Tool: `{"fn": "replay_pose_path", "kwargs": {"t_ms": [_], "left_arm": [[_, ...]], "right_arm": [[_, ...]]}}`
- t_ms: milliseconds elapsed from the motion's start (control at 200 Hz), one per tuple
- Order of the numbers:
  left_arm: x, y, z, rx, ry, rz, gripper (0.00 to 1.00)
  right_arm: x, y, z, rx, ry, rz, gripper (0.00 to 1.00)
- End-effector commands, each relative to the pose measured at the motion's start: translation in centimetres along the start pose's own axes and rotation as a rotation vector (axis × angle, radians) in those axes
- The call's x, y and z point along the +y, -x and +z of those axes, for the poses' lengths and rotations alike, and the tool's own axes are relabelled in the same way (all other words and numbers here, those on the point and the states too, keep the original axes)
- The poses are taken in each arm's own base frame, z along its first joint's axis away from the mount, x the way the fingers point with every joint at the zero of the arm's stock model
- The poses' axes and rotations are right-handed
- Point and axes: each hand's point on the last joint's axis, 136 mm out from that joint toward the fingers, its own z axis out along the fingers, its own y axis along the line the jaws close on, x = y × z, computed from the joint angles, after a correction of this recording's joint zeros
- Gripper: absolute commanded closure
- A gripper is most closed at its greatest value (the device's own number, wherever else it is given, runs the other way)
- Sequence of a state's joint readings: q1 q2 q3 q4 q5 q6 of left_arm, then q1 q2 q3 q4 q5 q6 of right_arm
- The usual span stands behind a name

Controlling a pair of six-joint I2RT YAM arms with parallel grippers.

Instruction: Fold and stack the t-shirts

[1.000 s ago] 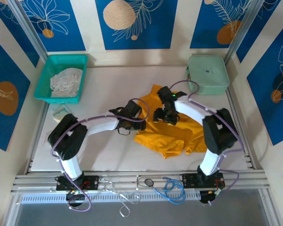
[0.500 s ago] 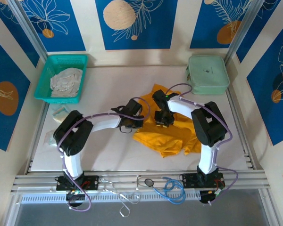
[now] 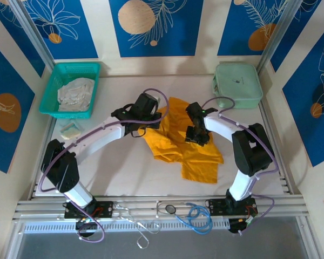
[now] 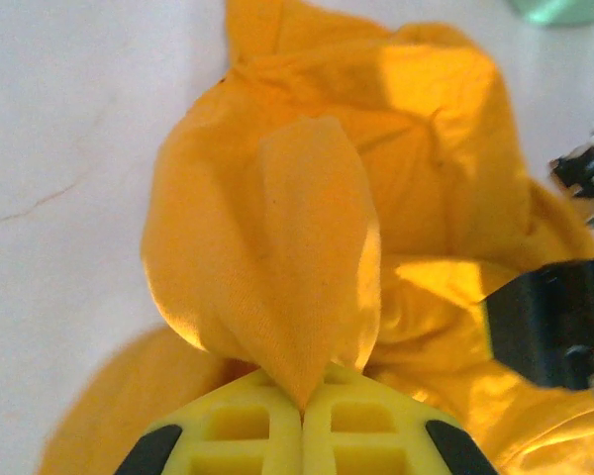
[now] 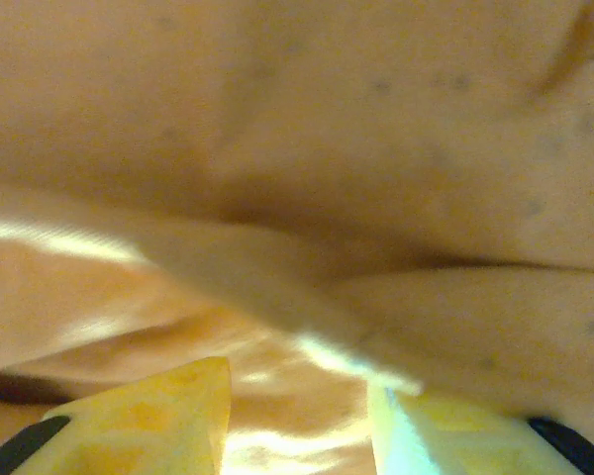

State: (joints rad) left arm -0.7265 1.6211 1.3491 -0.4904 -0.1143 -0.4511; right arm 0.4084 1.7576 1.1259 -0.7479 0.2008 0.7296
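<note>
The robot's left gripper should move back across the cloth until it is over the t-shirt's near end (image 3: 200, 169) and let go of the pinched fold, since that end lies spread flat.
The mustard-orange t-shirt (image 3: 197, 156) lies crumpled at the table's middle, stretched from the back left toward the front. My left gripper (image 3: 149, 123) is shut on a pinched fold of the t-shirt (image 4: 297, 247) at its left edge; in the left wrist view the cloth rises from between the closed yellow pads (image 4: 238, 426). My right gripper (image 3: 196, 136) presses down into the shirt's middle, its yellow fingers (image 5: 168, 416) apart with orange cloth (image 5: 307, 198) close in front of them. A pale whitish-grey garment (image 3: 75, 93) lies bunched in the teal basket (image 3: 53, 81).
A mint-green hard case (image 3: 237, 85) sits at the back right. A small pale folded item (image 3: 70, 130) lies at the table's left edge. Cables and a hook hang at the front rail (image 3: 178, 210). Bare table lies left of the shirt.
My left gripper has moved toward the back with the shirt's edge in it, drawing the cloth left and back. The right gripper shifted slightly right over the shirt.
</note>
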Motion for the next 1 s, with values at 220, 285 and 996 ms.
{"fn": "replay_pose_path", "kwargs": {"t_ms": [220, 285, 996], "left_arm": [[-1.7, 0.3, -1.6, 0.055, 0.028, 0.14, 1.0], [-4.6, -0.7, -1.3, 0.079, -0.021, 0.189, 1.0], [-18.1, -11.7, 1.1, 0.235, -0.022, 0.486, 0.11]], "right_arm": [[-0.5, -0.9, 2.1, 0.075, 0.004, 0.046, 0.68], [-0.8, -0.7, 1.5, 0.06, 0.001, 0.052, 0.68], [-11.1, 2.1, -10.2, -0.236, 0.049, 0.269, 0.57]]}}
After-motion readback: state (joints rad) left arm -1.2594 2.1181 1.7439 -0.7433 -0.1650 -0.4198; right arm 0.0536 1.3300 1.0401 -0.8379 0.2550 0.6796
